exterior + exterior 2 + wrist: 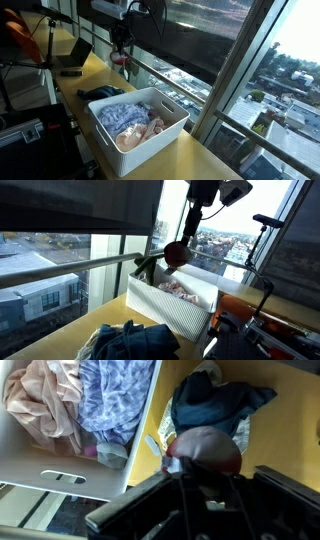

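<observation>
The dark red stuffed toy hangs high above the tabletop. The gripper swings away from the basket next, then lowers toward the dark blue pile and opens.
My gripper hangs in the air, shut on a small dark red stuffed toy. In the wrist view the red toy sticks out just past the gripper, whose fingertips it hides. Beneath it a pile of dark blue clothes lies on the yellow tabletop. Beside the pile stands a white basket holding a pink cloth and a purple patterned cloth.
The table runs along a big window with a railing. A laptop sits at the table's far end. Tripods and camera gear stand by the orange-red equipment next to the basket.
</observation>
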Tool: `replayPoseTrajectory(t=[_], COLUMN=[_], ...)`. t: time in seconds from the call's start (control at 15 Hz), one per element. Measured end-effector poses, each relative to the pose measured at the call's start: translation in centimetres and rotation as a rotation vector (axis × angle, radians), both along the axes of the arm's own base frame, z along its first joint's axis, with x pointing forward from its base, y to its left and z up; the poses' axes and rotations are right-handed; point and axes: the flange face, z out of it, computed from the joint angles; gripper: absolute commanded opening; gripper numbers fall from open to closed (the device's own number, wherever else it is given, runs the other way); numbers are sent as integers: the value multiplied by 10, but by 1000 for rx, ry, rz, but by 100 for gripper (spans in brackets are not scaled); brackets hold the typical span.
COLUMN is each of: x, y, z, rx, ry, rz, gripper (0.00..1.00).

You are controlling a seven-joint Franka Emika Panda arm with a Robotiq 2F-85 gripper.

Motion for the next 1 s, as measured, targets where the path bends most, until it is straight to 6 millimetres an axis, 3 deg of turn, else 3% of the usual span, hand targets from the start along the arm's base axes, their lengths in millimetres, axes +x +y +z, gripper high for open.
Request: replayPoseTrajectory(t=[0.2, 0.4, 0.73, 1.0], x=[-34, -54, -60, -52], y=[65, 101, 109, 109], z=[35, 25, -21, -35], rx=[1, -7, -30, -33], ry=[-32, -9, 71, 90], rz=[64, 106, 125, 125], gripper=[1, 1, 1, 1])
